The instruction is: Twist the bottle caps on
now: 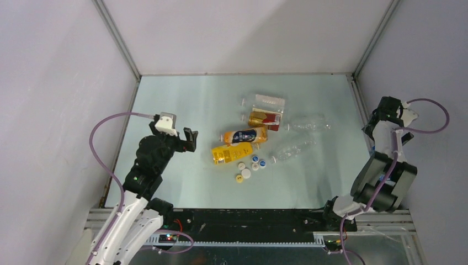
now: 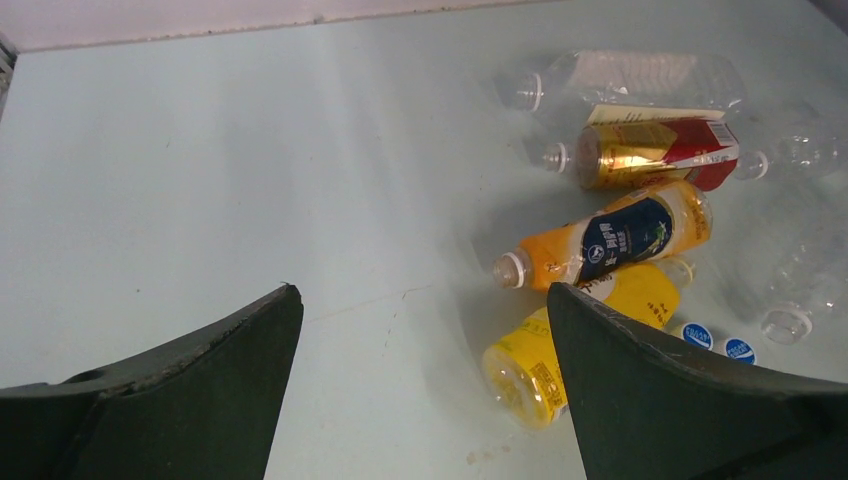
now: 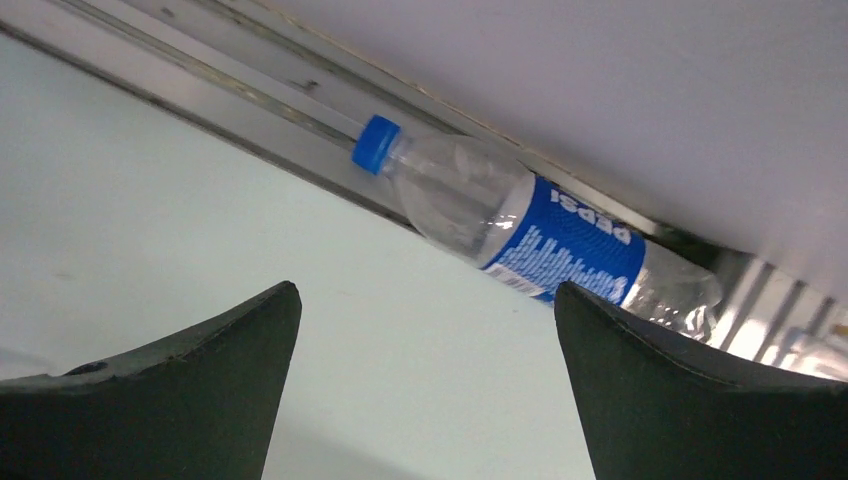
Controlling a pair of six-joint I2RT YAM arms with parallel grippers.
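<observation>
Next, my right gripper lowers and tilts to face the bottle's blue-capped neck [image 3: 388,151], setting my fingers around it, because the bottle's wider body lies against the wall.
Several bottles lie on their sides in the middle of the table: a yellow one [image 1: 232,154] [image 2: 530,365], an orange one with a dark-blue label [image 1: 244,136] [image 2: 610,240], a gold-and-red one [image 1: 264,120] [image 2: 650,150], and clear ones [image 1: 309,123] [image 2: 630,78]. Their necks are bare. Loose bottle caps [image 1: 246,173] in white, blue [image 2: 697,334] and yellow [image 1: 239,178] sit just in front of them. My left gripper [image 1: 190,139] [image 2: 422,290] hangs open, just left of the yellow bottle. My right gripper [image 1: 386,106] [image 3: 425,287] is open at the far right, facing a clear blue-labelled bottle [image 3: 560,235] with a blue cap [image 3: 375,145] on it.
Grey walls with metal rails [image 1: 118,44] close in the table on three sides. The blue-labelled bottle lies along the rail [image 3: 250,95] at the foot of the wall. Another clear bottle [image 1: 292,150] [image 2: 800,290] lies right of the caps.
</observation>
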